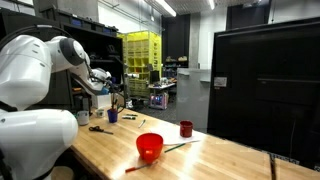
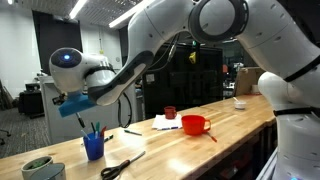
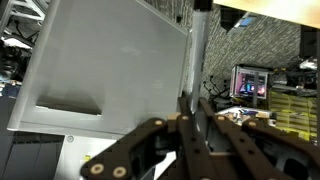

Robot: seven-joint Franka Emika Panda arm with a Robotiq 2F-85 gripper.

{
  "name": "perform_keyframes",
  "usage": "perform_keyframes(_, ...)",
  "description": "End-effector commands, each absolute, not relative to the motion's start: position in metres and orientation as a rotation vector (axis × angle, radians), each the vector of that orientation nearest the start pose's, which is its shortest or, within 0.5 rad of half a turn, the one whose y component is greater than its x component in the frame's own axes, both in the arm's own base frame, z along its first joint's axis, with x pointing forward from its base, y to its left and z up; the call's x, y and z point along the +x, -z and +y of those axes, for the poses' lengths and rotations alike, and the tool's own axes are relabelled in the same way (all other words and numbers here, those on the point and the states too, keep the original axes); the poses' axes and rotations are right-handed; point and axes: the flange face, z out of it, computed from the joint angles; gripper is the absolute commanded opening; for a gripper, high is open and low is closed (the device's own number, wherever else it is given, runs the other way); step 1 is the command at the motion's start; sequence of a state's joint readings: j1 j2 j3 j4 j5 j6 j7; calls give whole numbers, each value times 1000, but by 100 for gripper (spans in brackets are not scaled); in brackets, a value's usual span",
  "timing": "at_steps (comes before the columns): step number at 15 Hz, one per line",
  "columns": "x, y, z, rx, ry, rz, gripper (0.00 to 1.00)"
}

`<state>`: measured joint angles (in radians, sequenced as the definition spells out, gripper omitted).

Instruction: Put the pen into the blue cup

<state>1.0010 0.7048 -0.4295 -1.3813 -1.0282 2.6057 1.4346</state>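
Observation:
The pen still hangs above and beside the dark sticks, so the gripper should move down and across to the blue cup's opening next and let go of the pen inside.
The blue cup stands on the wooden table with dark sticks rising from its mouth. In both exterior views my gripper hangs a short way above the cup, slightly to one side. In the wrist view the gripper has its fingers drawn almost together. A slim silver-grey thing between the tips is the pen. The second exterior view shows the pen clearly in the grip.
Black scissors lie in front of the cup, and a short dark thing lies beside it. Further along are a red bowl, a red cup, a white cup and thin sticks. A grey cup sits at the table end.

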Motion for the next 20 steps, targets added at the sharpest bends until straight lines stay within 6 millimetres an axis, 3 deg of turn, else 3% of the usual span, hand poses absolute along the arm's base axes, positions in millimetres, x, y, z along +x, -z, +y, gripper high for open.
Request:
perform_keyframes(1,569,-366,486,-2803,1668,-102,3)
perform_keyframes(7,557,-351,480,-2809,1678,-48,3)
perform_keyframes(14,536,-351,482,-2816,1690,-40,3)
perform_keyframes(20,519,-329,485,-2806,1677,-60,3)
